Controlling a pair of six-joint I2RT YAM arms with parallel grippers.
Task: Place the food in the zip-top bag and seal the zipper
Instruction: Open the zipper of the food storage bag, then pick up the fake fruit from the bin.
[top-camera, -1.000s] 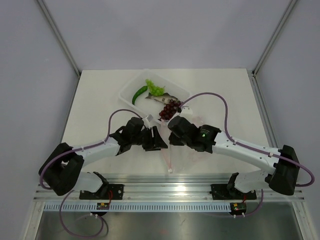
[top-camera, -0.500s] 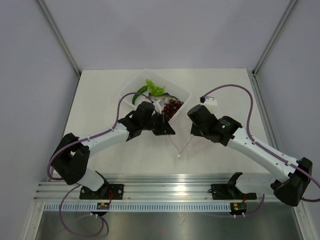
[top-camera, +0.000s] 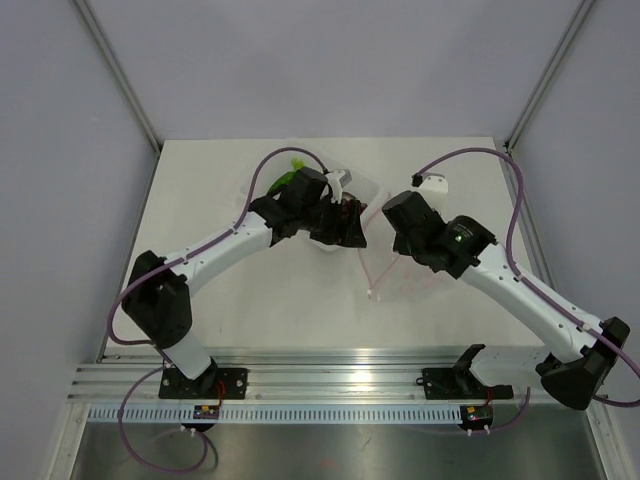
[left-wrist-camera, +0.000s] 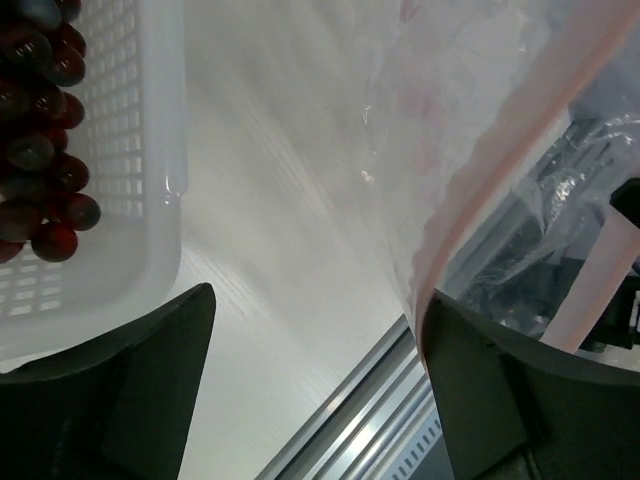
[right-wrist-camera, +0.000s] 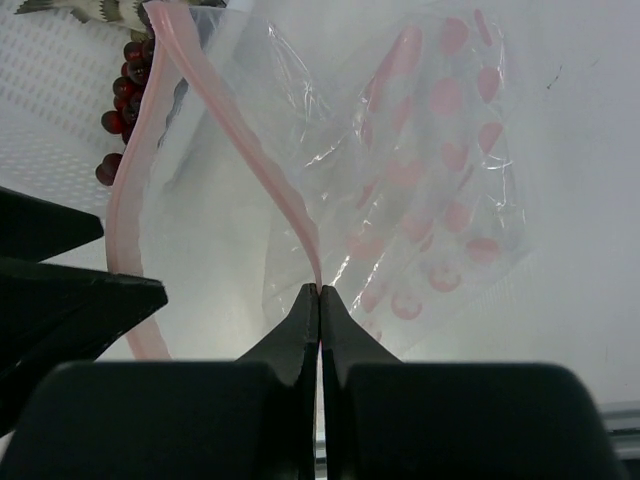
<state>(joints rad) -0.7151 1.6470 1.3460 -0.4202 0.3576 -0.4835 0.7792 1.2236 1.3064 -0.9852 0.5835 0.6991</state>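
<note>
I will move my left gripper away from the bag, down into the white tray, around the dark red grapes (left-wrist-camera: 40, 130), as the bag's opening already gapes.
My right gripper (right-wrist-camera: 320, 290) is shut on the pink zipper (right-wrist-camera: 250, 150) of the clear zip-top bag (right-wrist-camera: 440, 180), holding one lip so the mouth gapes. The bag (top-camera: 400, 272) hangs between the arms, its whitish tab (top-camera: 372, 294) low. My left gripper (left-wrist-camera: 315, 390) stands open beside the bag, nothing between its fingers; the pink zipper strip (left-wrist-camera: 500, 170) runs down to its right finger (left-wrist-camera: 500, 400). Dark red grapes (left-wrist-camera: 40, 130) lie in the white tray (left-wrist-camera: 150, 200) just left of it. The grey fish (right-wrist-camera: 90, 8) and green grapes (top-camera: 290, 170) barely show. The chili is partly hidden.
The white tray (top-camera: 375, 190) sits at mid-table, mostly covered by the left arm (top-camera: 230, 250). The metal rail (top-camera: 340, 375) runs along the near edge. Bare table lies left and right of the arms.
Both arms have moved away from the near edge towards the tray. The right gripper carried the bag along, up and to the right. The left gripper now reaches the grapes' end of the tray.
</note>
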